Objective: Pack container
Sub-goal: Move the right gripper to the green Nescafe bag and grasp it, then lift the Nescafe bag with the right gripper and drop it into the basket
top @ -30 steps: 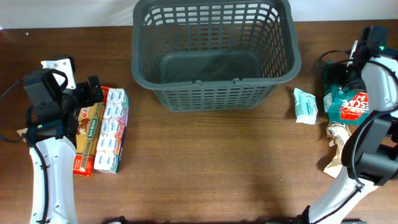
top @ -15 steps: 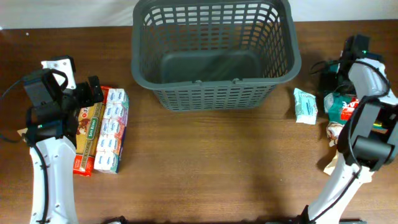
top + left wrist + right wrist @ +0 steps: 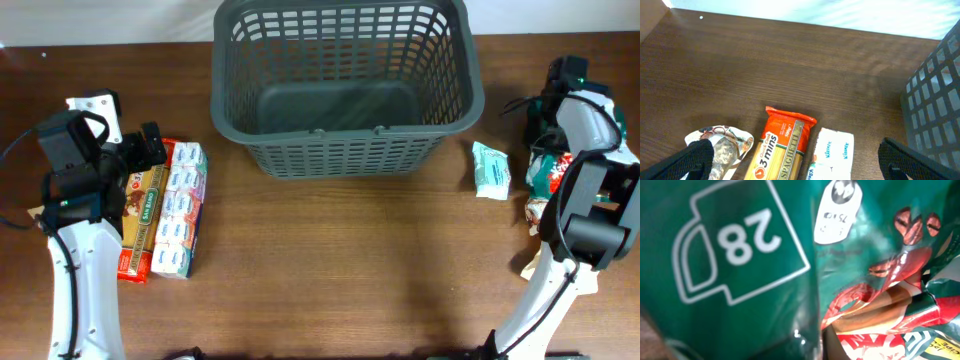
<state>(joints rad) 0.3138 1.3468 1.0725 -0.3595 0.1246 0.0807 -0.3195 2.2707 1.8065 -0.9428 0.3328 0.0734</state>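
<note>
My right gripper needs to lift the packet over the basket's rim, then lower and release it, since the basket's empty bottom lies to the gripper's left in the overhead view.
The container [image 3: 345,152], a large dark grey slotted basket, stands empty at the back centre. My left gripper [image 3: 150,148] hangs open above the far end of an orange spaghetti packet [image 3: 782,145] and a white Kleenex pack [image 3: 832,150]. Its fingertips [image 3: 697,157] are spread wide with nothing between them. My right gripper [image 3: 545,112] is down on the green packet at the far right. The green packet, a coffee packet [image 3: 740,245] marked 28, fills the right wrist view. The right fingers are hidden.
A pale teal packet [image 3: 491,168] lies right of the basket. The green packet [image 3: 552,172] and a brown-and-white wrapper [image 3: 540,215] sit under the right arm. The spaghetti [image 3: 140,215] and tissues [image 3: 178,215] lie side by side at left. A crumpled wrapper [image 3: 725,147] lies beside them.
My right arm has shifted slightly inwards and sunk onto the green packet. The left arm and the left packets have not moved.
</note>
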